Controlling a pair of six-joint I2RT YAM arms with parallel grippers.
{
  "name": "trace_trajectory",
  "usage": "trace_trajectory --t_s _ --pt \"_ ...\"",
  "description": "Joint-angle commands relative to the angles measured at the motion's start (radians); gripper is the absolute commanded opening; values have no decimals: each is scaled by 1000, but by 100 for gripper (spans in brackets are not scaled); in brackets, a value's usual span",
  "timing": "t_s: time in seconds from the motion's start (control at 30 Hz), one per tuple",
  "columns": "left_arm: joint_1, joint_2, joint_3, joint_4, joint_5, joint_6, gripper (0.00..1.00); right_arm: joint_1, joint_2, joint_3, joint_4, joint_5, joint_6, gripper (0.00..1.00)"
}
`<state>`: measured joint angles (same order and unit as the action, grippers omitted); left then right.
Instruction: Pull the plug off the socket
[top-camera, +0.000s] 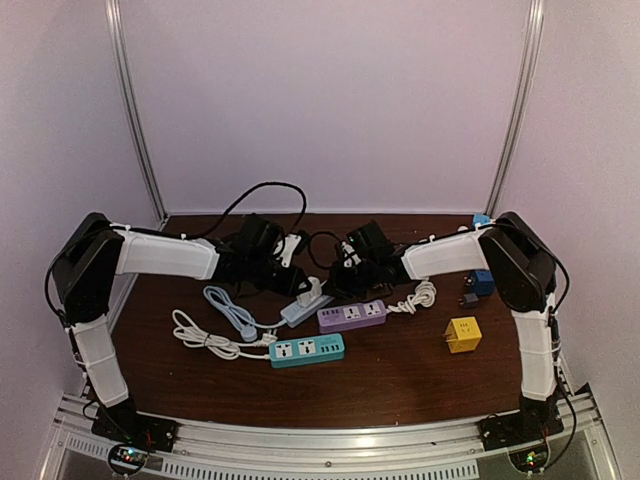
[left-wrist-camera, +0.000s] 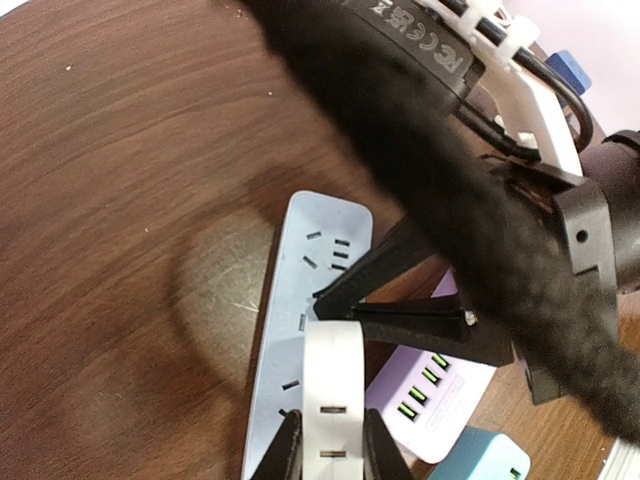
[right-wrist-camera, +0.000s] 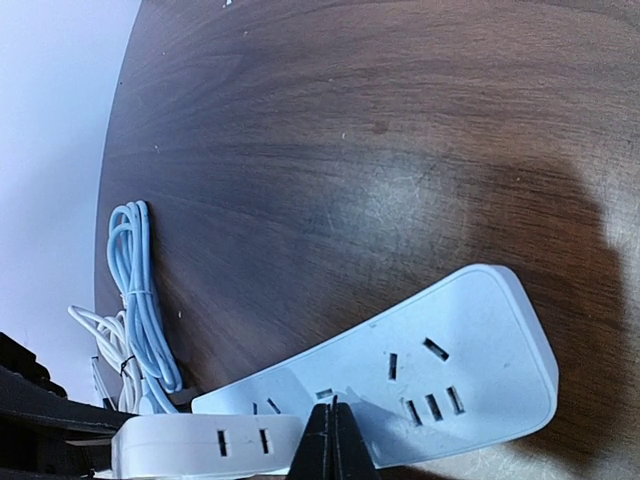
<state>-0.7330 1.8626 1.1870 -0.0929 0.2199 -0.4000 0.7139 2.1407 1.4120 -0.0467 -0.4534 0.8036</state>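
Note:
Next, my left gripper lifts, moves to the left in the top view, then lowers and releases the plug, since bare tabletop lies outward of the coil.
A pale blue power strip (top-camera: 296, 311) lies on the brown table, also in the left wrist view (left-wrist-camera: 300, 290) and the right wrist view (right-wrist-camera: 450, 355). A white plug block (top-camera: 313, 291) stands on it. My left gripper (left-wrist-camera: 331, 452) is shut on the white plug (left-wrist-camera: 333, 395), one finger on each side. My right gripper (right-wrist-camera: 333, 445) is shut, its tips together and resting on the strip's face next to the plug (right-wrist-camera: 200, 443). Its black fingers (left-wrist-camera: 420, 325) cross the strip in the left wrist view. The plug's prongs are hidden.
A purple strip (top-camera: 352, 316) and a teal strip (top-camera: 307, 351) lie just in front. A pale blue cable coil (top-camera: 232, 308) and a white cable (top-camera: 205, 338) lie at the left. A yellow cube (top-camera: 462, 334) and a blue block (top-camera: 483, 281) are at the right.

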Motion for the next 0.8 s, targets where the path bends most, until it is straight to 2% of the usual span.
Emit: trace_trajectory --t_s 0.0,0.47,0.77 --pt "-5 -53 102 41 16 -43 0 6 57 -64 -115 109 -44 0" --pt "23 -38 159 -83 93 -69 0 6 57 -71 -125 149 -72 0" --pt "89 -117 71 -84 78 -112 0 7 -40 -67 -104 146 -96 1"
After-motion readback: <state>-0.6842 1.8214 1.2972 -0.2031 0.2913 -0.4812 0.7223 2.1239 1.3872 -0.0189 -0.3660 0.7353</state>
